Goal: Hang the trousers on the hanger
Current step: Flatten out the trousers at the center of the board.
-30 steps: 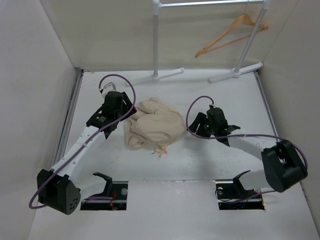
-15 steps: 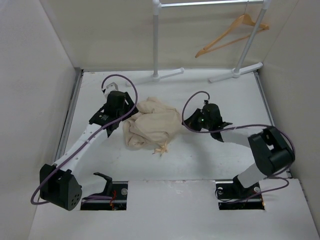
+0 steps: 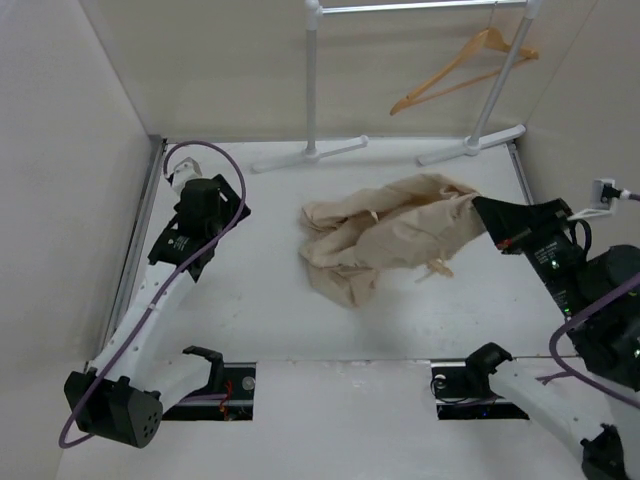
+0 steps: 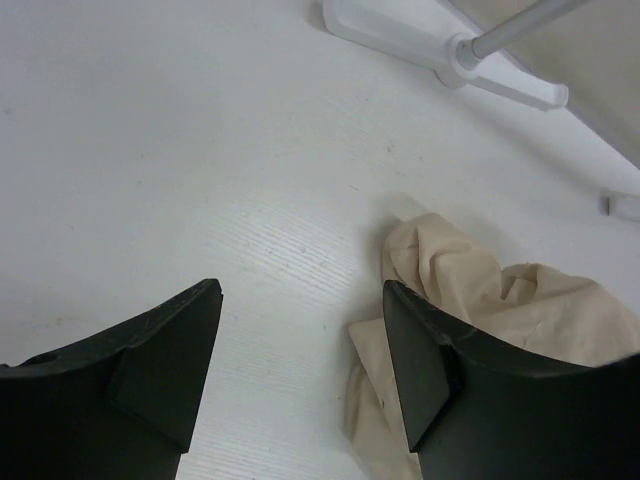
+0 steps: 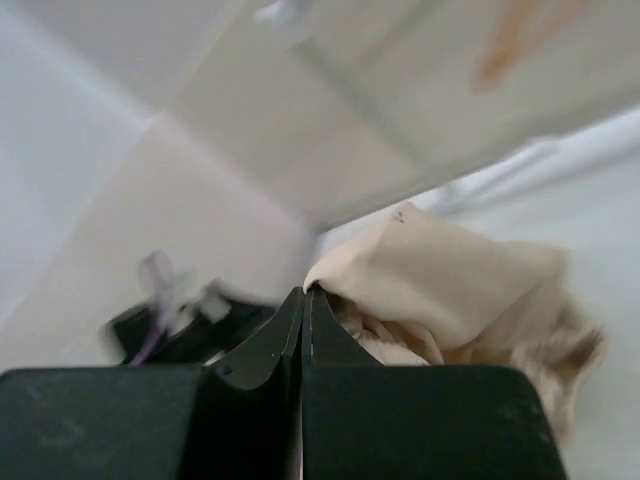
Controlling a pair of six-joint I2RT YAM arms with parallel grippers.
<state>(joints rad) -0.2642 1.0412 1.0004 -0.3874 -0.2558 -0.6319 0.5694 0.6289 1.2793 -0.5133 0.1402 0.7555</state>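
My left gripper's open fingers span only bare table. The gripper should next go to the right in the top view and down onto the trousers' unheld end (image 3: 313,215) (image 4: 408,248).
The beige trousers (image 3: 390,235) stretch across the middle of the table, one end raised to the right. My right gripper (image 3: 482,210) is shut on that raised end; the right wrist view shows the closed jaws (image 5: 304,292) pinching a fold of the trousers (image 5: 450,280). My left gripper (image 3: 228,196) stands open at the left, apart from the cloth. In the left wrist view its open gripper (image 4: 300,295) has bare table between the jaws, and the trousers (image 4: 480,290) lie just beyond the right finger (image 4: 430,350). The wooden hanger (image 3: 460,70) hangs on the rack at the back right.
The white clothes rack (image 3: 312,80) stands at the back, its feet (image 3: 310,155) resting on the table's far edge; one foot (image 4: 440,50) shows in the left wrist view. Walls close in left, right and behind. Purple cables loop from both arms.
The right gripper shut on the trousers and pulled them up and to the right, spreading the heap out. The left gripper drew back to the left, away from the cloth.
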